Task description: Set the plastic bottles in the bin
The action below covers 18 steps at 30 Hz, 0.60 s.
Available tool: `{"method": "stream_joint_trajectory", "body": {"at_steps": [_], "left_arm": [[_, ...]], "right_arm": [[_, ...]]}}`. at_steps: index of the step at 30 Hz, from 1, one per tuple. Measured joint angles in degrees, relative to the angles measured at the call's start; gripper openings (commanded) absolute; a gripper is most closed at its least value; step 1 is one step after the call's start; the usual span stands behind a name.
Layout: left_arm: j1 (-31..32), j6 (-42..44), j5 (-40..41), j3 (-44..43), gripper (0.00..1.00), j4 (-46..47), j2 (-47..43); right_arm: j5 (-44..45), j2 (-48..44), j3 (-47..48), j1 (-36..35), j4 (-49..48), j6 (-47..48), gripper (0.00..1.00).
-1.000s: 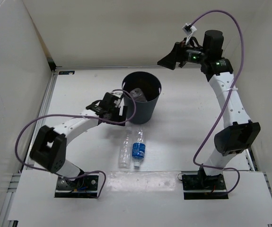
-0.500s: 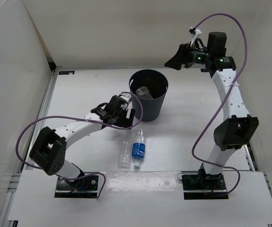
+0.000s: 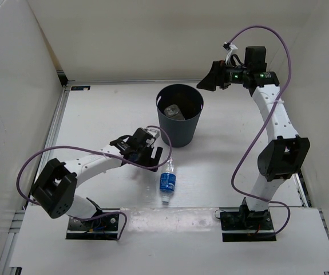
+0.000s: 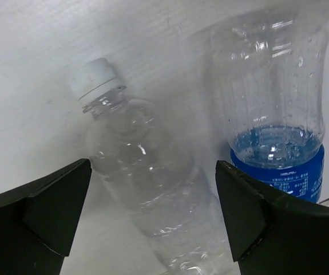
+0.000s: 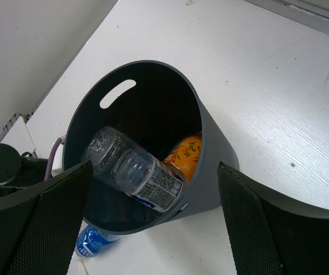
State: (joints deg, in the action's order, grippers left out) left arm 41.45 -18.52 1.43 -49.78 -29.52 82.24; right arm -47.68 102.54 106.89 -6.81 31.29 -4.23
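Next, the left gripper moves down to the plain clear bottle (image 4: 138,172) below its open fingers, then closes across the bottle's body behind the white cap.
A plain clear bottle (image 4: 138,172) with a white cap lies on the table between the fingers of my open left gripper (image 4: 153,215). In the top view that gripper (image 3: 151,156) covers it. Just to its right lies the blue-label bottle (image 4: 276,149) (image 3: 167,181). The dark bin (image 3: 179,129) stands upright at mid-table. Inside the bin (image 5: 213,152) lie a clear bottle with a white-blue label (image 5: 133,169) and an orange bottle (image 5: 188,156). My right gripper (image 3: 208,80) (image 5: 153,223) hangs open, high behind the bin, holding nothing.
White walls enclose the table on the left, back and right. A purple cable (image 3: 44,157) loops off the left arm. The raised white ledge (image 3: 170,220) with both arm bases runs along the near edge, close to the blue-label bottle.
My left gripper has swung from beside the bin toward the near side and come down over the plain clear bottle. The bin shifted slightly right. My right gripper drifted a little.
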Motion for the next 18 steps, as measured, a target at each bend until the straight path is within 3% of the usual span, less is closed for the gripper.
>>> {"method": "stream_joint_trajectory", "body": {"at_steps": [6,15,18], "left_arm": [[0.44,-0.74,-4.15,0.59,1.0,-1.6,0.13],[0.7,-3.63,-5.79,2.1,0.88,-2.05,1.88],[0.68,-4.52,-5.79,2.82,0.79,-1.97,1.88]], "right_arm": [[0.48,0.13,0.0,0.37,0.15,0.15,0.9],[0.83,2.23,0.0,0.81,0.2,0.11,0.9],[0.85,2.69,0.0,1.46,0.17,-0.22,0.9]]}}
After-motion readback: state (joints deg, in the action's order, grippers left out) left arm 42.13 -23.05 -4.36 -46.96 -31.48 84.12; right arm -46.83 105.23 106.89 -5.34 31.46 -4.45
